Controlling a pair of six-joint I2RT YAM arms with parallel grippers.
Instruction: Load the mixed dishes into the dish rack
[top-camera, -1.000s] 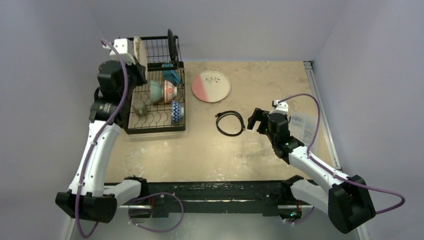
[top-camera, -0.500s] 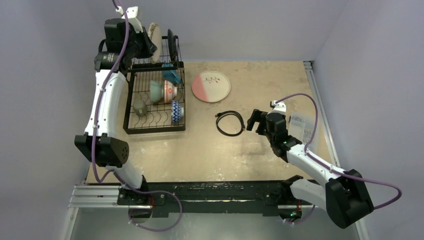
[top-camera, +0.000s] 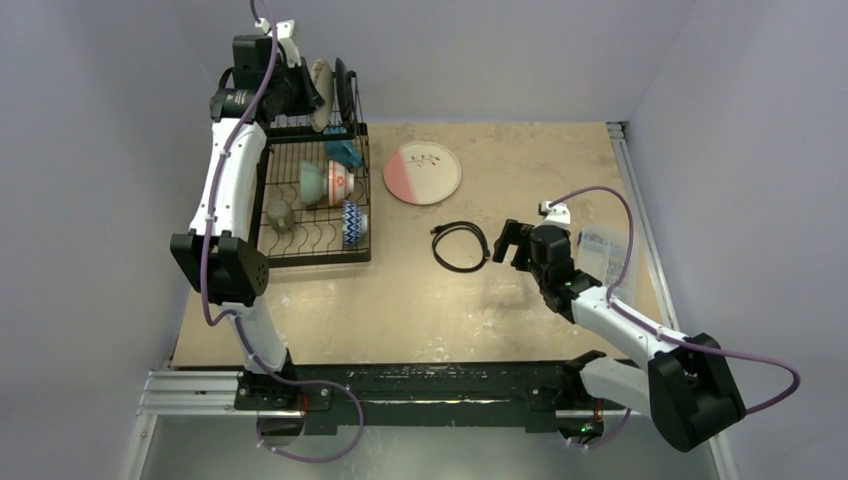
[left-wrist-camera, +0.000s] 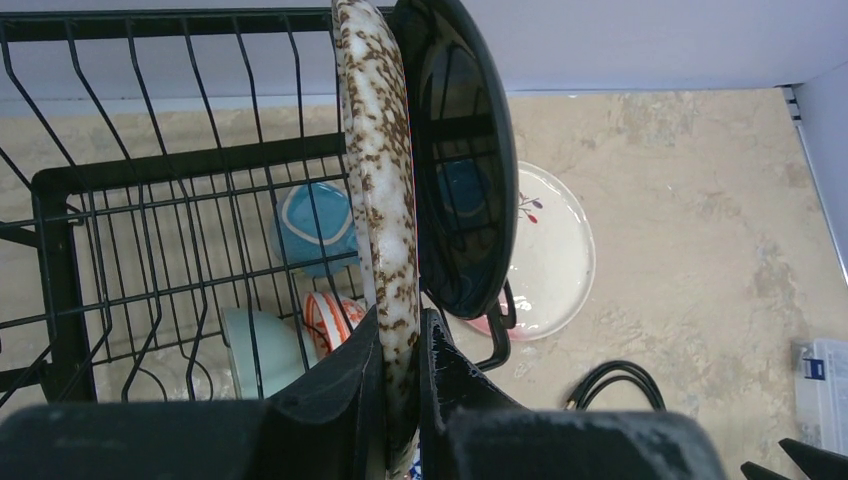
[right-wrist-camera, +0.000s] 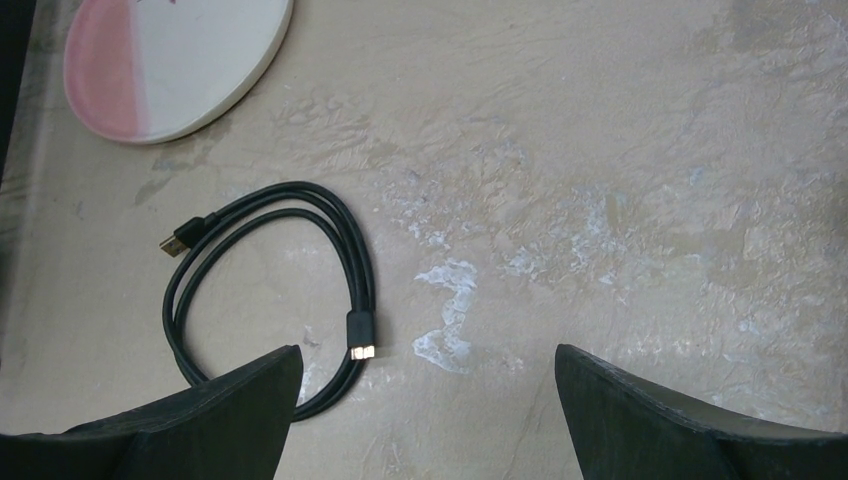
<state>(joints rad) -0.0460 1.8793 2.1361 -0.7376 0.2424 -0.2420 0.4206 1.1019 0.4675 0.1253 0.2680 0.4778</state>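
Note:
I next need to ease my left gripper down toward the upright black plate and release the small plate in the rack slot (top-camera: 329, 126) beside it, as it's empty.
My left gripper (left-wrist-camera: 402, 330) is shut on the rim of the brown-speckled white small plate (left-wrist-camera: 385, 170), held on edge over the raised back part of the dish rack (top-camera: 310, 255). The plate stands just left of the upright black plate (left-wrist-camera: 465, 170). Lower in the rack lie the mint-green bowl (top-camera: 311, 183), the red-patterned bowl (top-camera: 340, 183), the blue-handled mug (top-camera: 343, 152) and the small grey cup (top-camera: 279, 214). The pink-and-white large plate (top-camera: 422, 172) lies flat on the table right of the rack. My right gripper (right-wrist-camera: 428, 360) hovers open and empty over bare table.
A black coiled cable (right-wrist-camera: 270, 290) lies on the table just left of my right gripper. A clear plastic parts box (top-camera: 605, 250) sits right of that arm. A blue-patterned dish (top-camera: 353, 223) stands at the rack's right edge. Walls close in behind the rack.
My left arm has lowered and swung the speckled plate from the rack's left side to beside the black plate at the back. The right arm has barely shifted.

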